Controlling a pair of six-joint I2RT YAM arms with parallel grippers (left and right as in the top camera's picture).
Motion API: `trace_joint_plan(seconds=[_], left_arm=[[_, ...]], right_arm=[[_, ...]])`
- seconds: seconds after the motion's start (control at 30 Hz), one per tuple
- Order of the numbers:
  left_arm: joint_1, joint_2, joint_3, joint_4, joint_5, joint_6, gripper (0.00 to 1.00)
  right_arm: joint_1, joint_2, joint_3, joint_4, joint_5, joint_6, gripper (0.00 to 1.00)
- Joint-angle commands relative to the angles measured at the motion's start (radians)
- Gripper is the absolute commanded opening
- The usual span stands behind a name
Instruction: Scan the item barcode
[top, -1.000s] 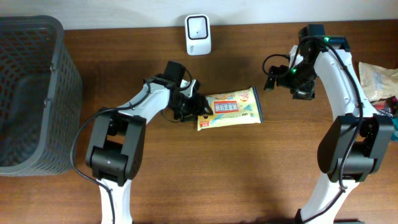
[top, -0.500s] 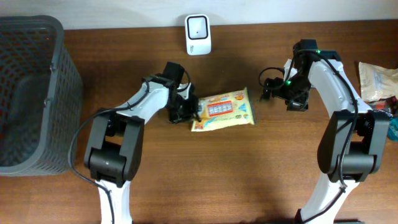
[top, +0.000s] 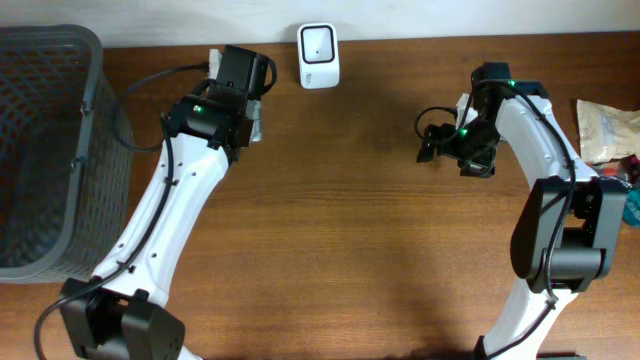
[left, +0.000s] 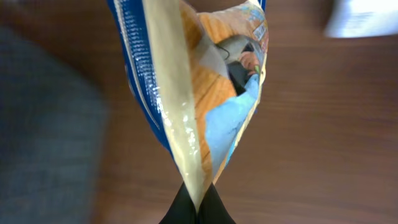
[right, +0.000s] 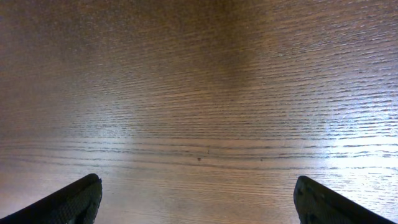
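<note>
The bare wood below my left gripper, to its right in the overhead view, has room for the packet (top: 297, 188), so I will go down there next and let go of it.
In the left wrist view the item, a blue, orange and cream snack packet (left: 205, 93), hangs up from my left gripper (left: 198, 204), which is shut on its sealed cream edge. No barcode shows on the visible face. From overhead, the left wrist (top: 228, 95) is raised at the back left and covers the packet almost fully. The white scanner (top: 318, 56) stands just to its right at the table's back edge. My right gripper (top: 428, 142) hovers open over bare wood, its fingertips (right: 81, 198) wide apart with nothing between them.
A dark mesh basket (top: 50, 150) fills the left side of the table. Other packaged goods (top: 605, 128) lie at the right edge behind the right arm. Brown wooden tabletop (top: 350, 220) spreads between the two arms.
My left gripper closed on the packet's edge, lifted it off the table's middle and swung it back and left beside the scanner. The right arm shifted slightly left, then stayed.
</note>
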Motion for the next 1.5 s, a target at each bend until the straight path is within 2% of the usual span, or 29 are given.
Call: trace_joint_plan(seconds=[0.0,0.07,0.23,0.4,0.53,0.7,0.8,0.87,0.9,0.93,0.97,1.0,1.07,1.13,1.17,1.2,1.27,1.3,1.33,1.37,1.47], left_arm=[[0.006,0.024,0.005,-0.040,-0.357,0.055,0.00],[0.003,0.027,0.005,-0.058,-0.334,0.077,0.00],[-0.016,0.031,-0.019,-0.163,-0.138,0.090,0.00],[-0.060,0.034,-0.082,-0.179,0.042,0.044,0.00],[-0.123,0.038,-0.115,-0.176,0.226,-0.060,0.00],[-0.193,0.040,-0.115,-0.079,0.527,-0.071,0.00],[-0.222,0.040,-0.115,-0.014,0.631,-0.071,0.22],[-0.230,0.040,-0.115,0.027,0.681,-0.071,0.29],[-0.230,0.040,-0.115,0.045,0.698,-0.071,0.42],[-0.229,0.039,-0.115,0.056,0.712,-0.071,0.62],[-0.226,0.039,-0.115,0.073,0.740,-0.071,0.77],[-0.222,0.039,-0.115,0.091,0.770,-0.071,0.87],[-0.198,0.039,-0.109,0.116,0.805,-0.070,0.91],[-0.169,0.039,-0.093,0.106,0.789,-0.070,0.91],[-0.133,0.039,-0.078,0.091,0.766,-0.069,0.86],[-0.100,0.039,-0.066,0.075,0.722,-0.069,0.84],[-0.025,0.039,-0.062,0.040,0.573,-0.071,0.54],[0.008,0.040,-0.062,0.016,0.512,-0.072,0.46],[0.038,0.040,-0.063,-0.006,0.473,-0.072,0.43],[0.057,0.040,-0.063,-0.023,0.451,-0.072,0.40],[0.119,0.040,-0.063,-0.057,0.406,-0.072,0.34]], right_arm=[[0.005,0.002,-0.004,0.002,-0.009,-0.010,0.99],[0.005,0.002,-0.004,0.002,-0.009,-0.018,0.99],[0.005,0.002,-0.004,-0.003,-0.009,-0.018,0.99],[0.005,0.002,-0.004,-0.002,-0.010,-0.018,0.99],[0.004,0.002,-0.004,-0.009,-0.042,-0.019,0.99],[0.003,-0.001,0.006,-0.023,-0.182,-0.075,0.99],[0.000,-0.001,0.058,-0.089,-0.182,-0.121,0.98],[-0.017,-0.001,0.134,-0.174,-0.164,-0.148,0.99],[-0.025,-0.001,0.166,-0.207,-0.161,-0.149,0.99],[-0.033,-0.001,0.198,-0.241,-0.161,-0.150,0.99],[-0.040,-0.001,0.228,-0.272,-0.161,-0.149,0.99],[-0.048,-0.001,0.262,-0.307,-0.162,-0.150,0.99],[-0.049,-0.001,0.306,-0.348,-0.166,-0.149,0.99],[-0.040,-0.001,0.311,-0.353,-0.182,-0.149,0.99],[-0.030,0.000,0.310,-0.352,-0.195,-0.149,0.95],[-0.009,0.001,0.303,-0.344,-0.201,-0.149,0.86],[0.037,0.001,0.292,-0.319,-0.201,-0.148,0.62],[0.062,0.002,0.288,-0.301,-0.204,-0.146,0.50],[0.095,0.002,0.280,-0.270,-0.204,-0.125,0.39],[0.112,0.002,0.275,-0.254,-0.204,-0.108,0.32],[0.190,0.002,0.238,-0.145,-0.204,-0.003,0.22]])
